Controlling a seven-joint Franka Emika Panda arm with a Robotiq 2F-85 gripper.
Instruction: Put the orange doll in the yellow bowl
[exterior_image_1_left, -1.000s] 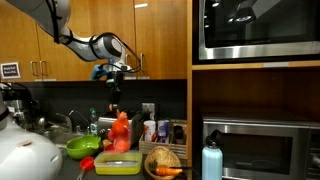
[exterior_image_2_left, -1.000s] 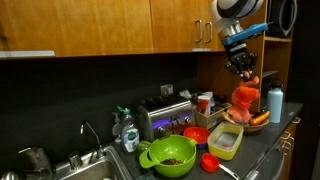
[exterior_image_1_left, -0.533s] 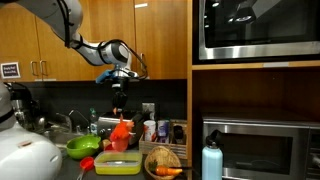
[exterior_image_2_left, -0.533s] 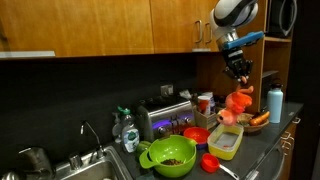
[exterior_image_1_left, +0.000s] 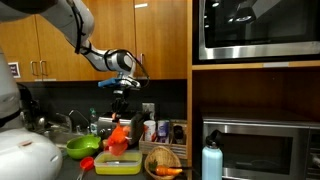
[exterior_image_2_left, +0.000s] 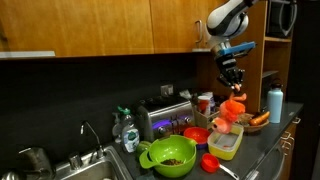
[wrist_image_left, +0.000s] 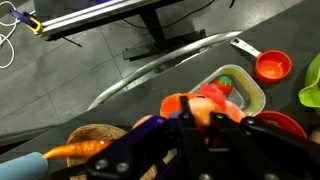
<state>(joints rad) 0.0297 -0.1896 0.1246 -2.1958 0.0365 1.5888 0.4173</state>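
Note:
My gripper holds the orange doll (exterior_image_1_left: 119, 134) over the yellow bowl, so next it will go down slightly toward the bowl and release the doll there.
My gripper (exterior_image_1_left: 120, 112) is shut on the orange doll (exterior_image_1_left: 119, 134) and holds it hanging in the air, just above the yellow bowl (exterior_image_1_left: 106, 168) on the counter. In the other exterior view the gripper (exterior_image_2_left: 234, 92) holds the doll (exterior_image_2_left: 232, 110) over the bowl (exterior_image_2_left: 236, 151). In the wrist view the doll (wrist_image_left: 205, 100) sits between my dark fingers (wrist_image_left: 190, 128). The bowl (wrist_image_left: 259, 99) lies beyond it with a small red and green item inside.
A round green bowl (exterior_image_2_left: 168, 153) stands near the sink. A wicker basket (exterior_image_1_left: 163, 160) with an orange carrot (wrist_image_left: 75, 152) is beside the yellow bowl. A red bowl (exterior_image_2_left: 196, 135), a small red cup (wrist_image_left: 272, 66) and a blue bottle (exterior_image_1_left: 211, 160) stand close by.
My gripper has moved down and sideways with the doll, bringing it lower over the yellow bowl. The grip on the doll has not changed.

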